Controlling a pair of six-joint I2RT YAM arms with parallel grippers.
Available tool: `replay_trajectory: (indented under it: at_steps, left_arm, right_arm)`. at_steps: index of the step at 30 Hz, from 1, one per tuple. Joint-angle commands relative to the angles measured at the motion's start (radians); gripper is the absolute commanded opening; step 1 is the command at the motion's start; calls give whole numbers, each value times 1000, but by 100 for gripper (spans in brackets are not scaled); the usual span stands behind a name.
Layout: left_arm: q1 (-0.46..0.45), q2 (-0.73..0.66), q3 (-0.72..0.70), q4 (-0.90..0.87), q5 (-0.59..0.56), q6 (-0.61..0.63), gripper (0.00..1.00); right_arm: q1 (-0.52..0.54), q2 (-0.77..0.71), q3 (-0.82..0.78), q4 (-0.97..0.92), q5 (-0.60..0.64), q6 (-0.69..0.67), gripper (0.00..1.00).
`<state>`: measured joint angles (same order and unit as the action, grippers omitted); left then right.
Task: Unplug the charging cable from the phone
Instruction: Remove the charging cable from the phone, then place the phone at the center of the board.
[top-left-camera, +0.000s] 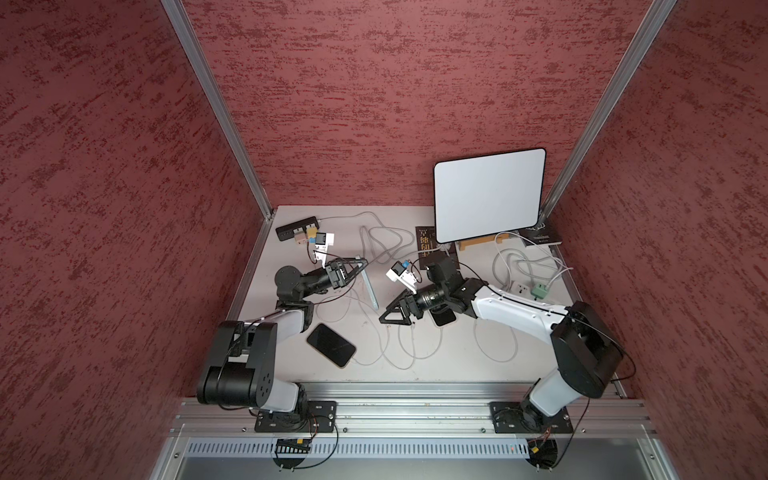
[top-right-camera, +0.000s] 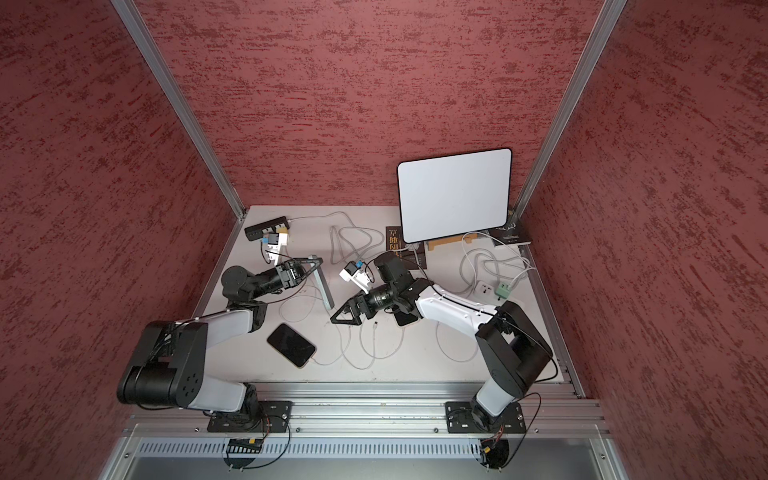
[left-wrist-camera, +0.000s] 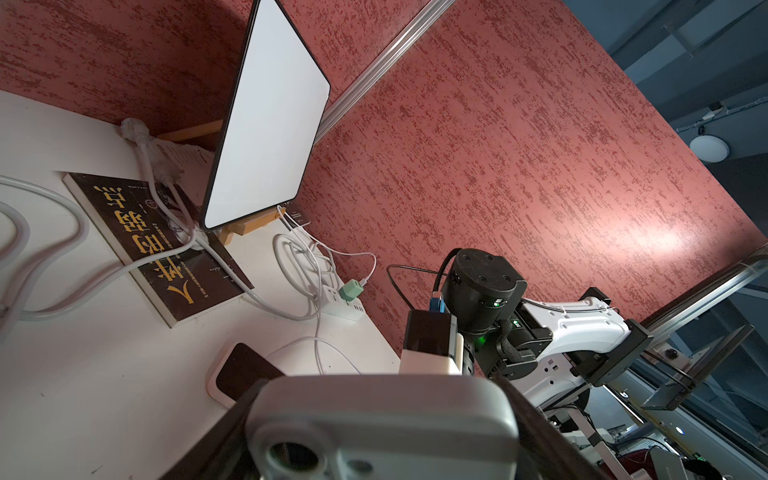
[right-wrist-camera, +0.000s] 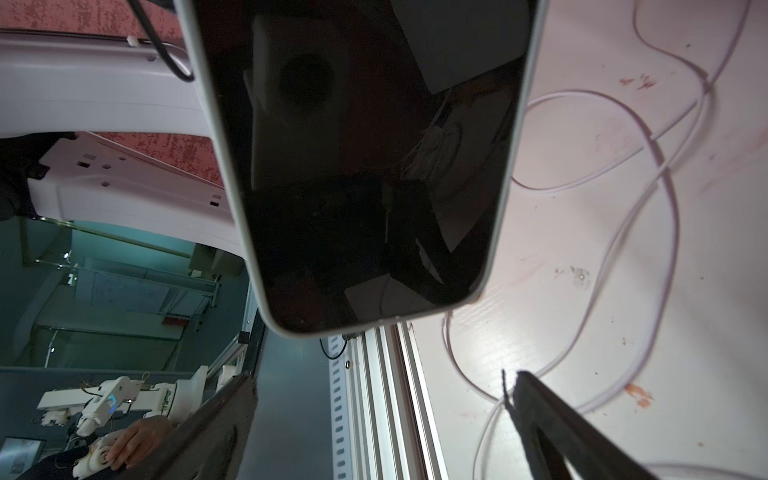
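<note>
My right gripper's fingers are empty, and the near end of the grey phone (top-left-camera: 370, 287) (right-wrist-camera: 372, 305) is free outward of them. My right gripper will move outward next and onto that end of the phone.
My left gripper (top-left-camera: 358, 266) is shut on a grey phone (top-left-camera: 370, 287), holding it on edge above the table; in the left wrist view its back with the camera lens (left-wrist-camera: 374, 419) fills the space between the jaws. The white charging cable (top-left-camera: 409, 351) lies in loops on the table in both top views. Its free plug end (top-right-camera: 375, 325) rests apart from the held phone. My right gripper (top-left-camera: 388, 316) hovers open just above those loops. In the right wrist view nothing sits between its fingers (right-wrist-camera: 540, 411), and the cable (right-wrist-camera: 648, 208) runs beside one.
A black phone (top-left-camera: 331, 345) lies near the front left with a cable plugged in. Another phone (top-left-camera: 444, 318) sits under my right forearm. A white-screened tablet (top-left-camera: 488, 195) stands at the back right, by a book (top-left-camera: 424, 245) and a power strip (top-left-camera: 523, 287), and a black hub (top-left-camera: 296, 227) sits at the back left.
</note>
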<state>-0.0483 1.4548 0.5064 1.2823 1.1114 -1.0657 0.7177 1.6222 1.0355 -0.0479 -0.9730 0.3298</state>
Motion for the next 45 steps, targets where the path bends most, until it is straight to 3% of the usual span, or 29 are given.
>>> replay_trajectory:
  at_steps: [1, 26, 29, 32, 39, 43, 45]
  left_arm:
    - [-8, 2, 1, 73, 18, -16, 1]
    - [-43, 18, 7, 126, 33, -39, 3]
    - [-44, 20, 8, 127, 33, -38, 3]
    - [-43, 23, 9, 127, 33, -37, 4]
    - [-43, 23, 6, 127, 32, -36, 6]
    - [-43, 21, 4, 127, 31, -35, 20]
    - [-43, 22, 4, 128, 32, -34, 36]
  right_arm:
    - [-10, 10, 34, 45, -49, 50, 99]
    - [-9, 114, 128, 217, -93, 187, 98]
    - [-9, 117, 126, 228, -99, 191, 92]
    - [-10, 119, 122, 233, -100, 192, 78]
    - [-9, 116, 113, 249, -104, 196, 57]
    - [-9, 114, 107, 256, -111, 195, 43]
    - [-9, 115, 105, 256, -112, 195, 37]
